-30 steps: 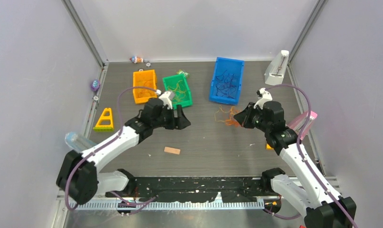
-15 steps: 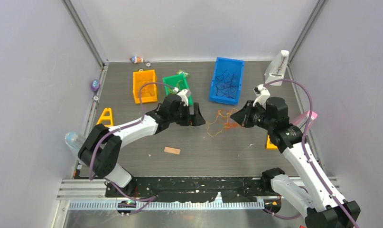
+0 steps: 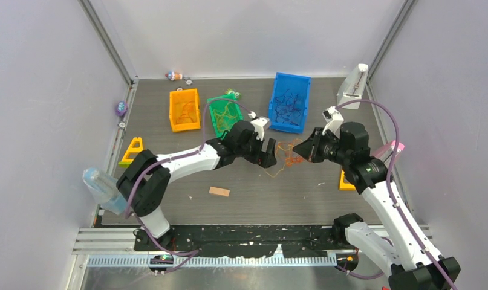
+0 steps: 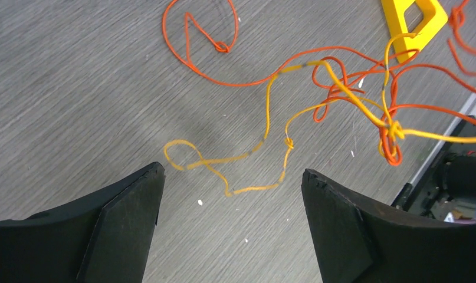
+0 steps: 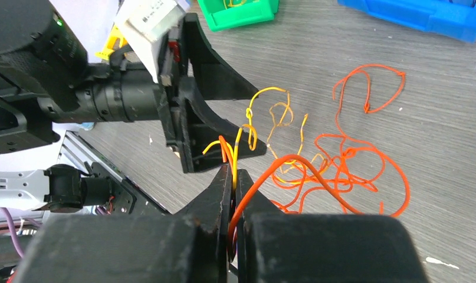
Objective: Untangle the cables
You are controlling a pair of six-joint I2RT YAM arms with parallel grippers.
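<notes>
I will move my right gripper to the right in the top view and let go of the orange and yellow cables over the bare tabletop, because they bunch together between the arms.
A tangle of thin orange and yellow cables lies on the grey table between my two grippers. My left gripper hovers open just left of the tangle. In the left wrist view its jaws stand wide apart over a loose yellow cable, with an orange cable beyond; nothing is between the fingers. My right gripper is shut on orange and yellow strands at the tangle's right side. In the right wrist view the strands rise from its closed tips, and the orange loops spread on the table.
At the back stand an orange bin, a green bin with yellow cables and a blue bin with dark cables. A yellow triangle lies at the left, a small tan block in front, and a white device at the back right.
My left arm has swung right from the green bin to the tangle, and its jaws have stayed open. The right gripper has stayed shut on the strands, almost in place.
</notes>
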